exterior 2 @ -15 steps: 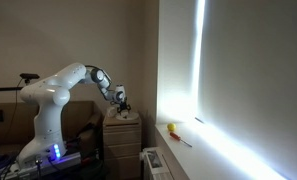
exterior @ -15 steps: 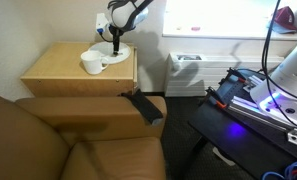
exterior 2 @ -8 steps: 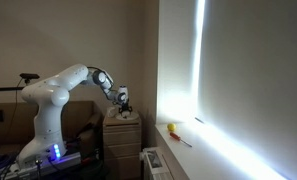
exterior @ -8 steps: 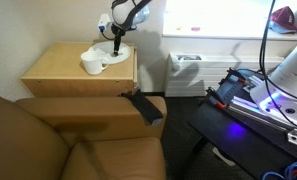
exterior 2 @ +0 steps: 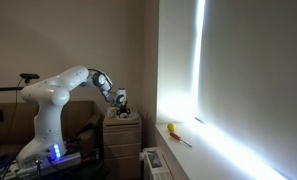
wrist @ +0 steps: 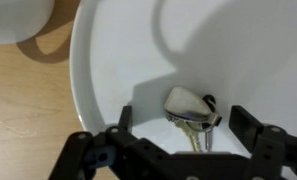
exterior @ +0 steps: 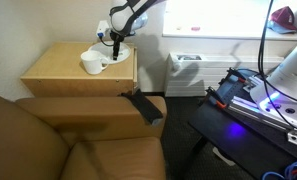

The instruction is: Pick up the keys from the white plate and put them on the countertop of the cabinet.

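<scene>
My open fingers are already on both sides of the keys on the white plate [exterior: 110, 58], so my gripper should next stay nearly still and close both fingers onto them.
In the wrist view the keys [wrist: 191, 111], a pale fob with thin metal keys, lie on the white plate [wrist: 118, 60]. My gripper [wrist: 183, 122] is open, with one jaw on each side of the keys and not touching them. In an exterior view the gripper [exterior: 116, 46] hangs just over the white plate [exterior: 110, 58] on the countertop of the cabinet [exterior: 63, 66]. The keys are too small to see there. The gripper [exterior 2: 122, 104] also shows above the cabinet [exterior 2: 123, 140] in an exterior view.
A white cup [exterior: 91, 64] stands on the countertop beside the plate, and its rim shows in the wrist view [wrist: 18, 20]. A brown leather couch [exterior: 78, 135] sits in front of the cabinet. A white heater [exterior: 193, 72] is beside it.
The gripper has dropped slightly toward the plate and shifted a little toward the cup. The plate and cup have not moved.
</scene>
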Tool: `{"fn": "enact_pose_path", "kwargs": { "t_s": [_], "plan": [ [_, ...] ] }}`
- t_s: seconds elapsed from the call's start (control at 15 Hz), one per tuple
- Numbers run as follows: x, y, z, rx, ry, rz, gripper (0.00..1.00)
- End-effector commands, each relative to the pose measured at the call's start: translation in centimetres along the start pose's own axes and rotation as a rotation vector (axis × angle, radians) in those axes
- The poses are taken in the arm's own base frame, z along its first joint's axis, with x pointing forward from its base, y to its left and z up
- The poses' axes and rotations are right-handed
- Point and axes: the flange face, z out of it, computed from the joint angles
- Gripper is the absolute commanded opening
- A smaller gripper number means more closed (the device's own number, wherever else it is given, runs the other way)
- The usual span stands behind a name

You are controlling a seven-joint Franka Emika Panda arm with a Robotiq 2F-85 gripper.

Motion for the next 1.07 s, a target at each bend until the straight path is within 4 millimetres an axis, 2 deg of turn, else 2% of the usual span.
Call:
{"fn": "enact_pose_path", "kwargs": {
  "t_s": [0.0, 0.6, 0.73, 0.8, 1.0],
  "plan": [
    [-0.7, 0.1, 0.2, -0.012, -0.002, -0.016, 0.67],
    [-1.0, -0.3, -0.2, -0.004, -0.006, -0.004, 0.02],
    [-1.3, -0.5, -0.9, -0.011, -0.011, -0.006, 0.0],
    [-1.4, -0.6, -1.4, 0.008, -0.008, -0.012, 0.03],
    [-2.1, -1.2, -4.1, 0.034, -0.023, -0.034, 0.03]
  ]
}}
